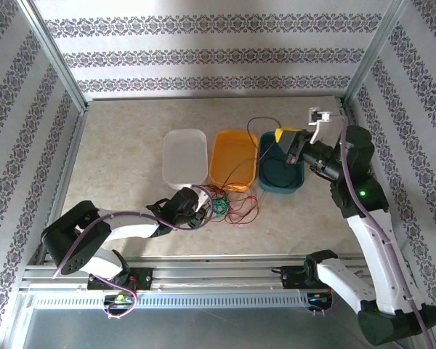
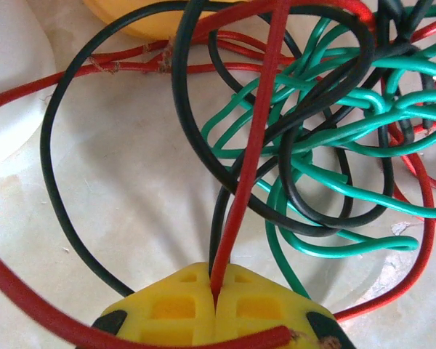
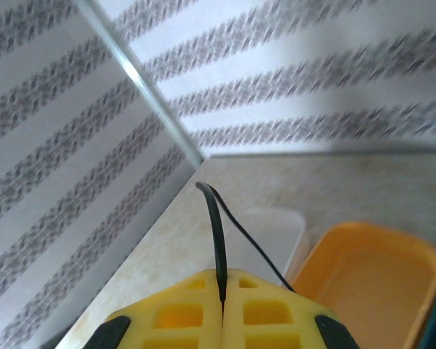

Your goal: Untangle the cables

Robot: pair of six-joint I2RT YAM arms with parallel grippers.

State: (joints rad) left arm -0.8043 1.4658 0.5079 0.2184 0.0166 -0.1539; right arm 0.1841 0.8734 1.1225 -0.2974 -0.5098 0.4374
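Observation:
The robot's right gripper has to tip its fingers down and go lower into the teal tray (image 1: 280,185) next, and then let go of the dark cable there.
A tangle of red, green and dark cables (image 1: 229,207) lies on the table just in front of the orange tray (image 1: 234,158). My left gripper (image 1: 198,211) sits low at the tangle's left side. In the left wrist view its yellow fingers (image 2: 167,309) are shut on a red cable (image 2: 258,145) that runs up through the green loops (image 2: 334,145) and a dark loop (image 2: 54,182). My right gripper (image 1: 282,136) is raised over the teal tray (image 1: 280,185), shut on a dark cable (image 3: 219,240) that arcs up and trails back toward the tangle.
A white tray (image 1: 185,156), the orange tray and the teal tray stand side by side mid-table; the teal tray (image 3: 276,229) lies below my right gripper (image 3: 223,294). Metal frame posts and patterned walls close in the sides and back.

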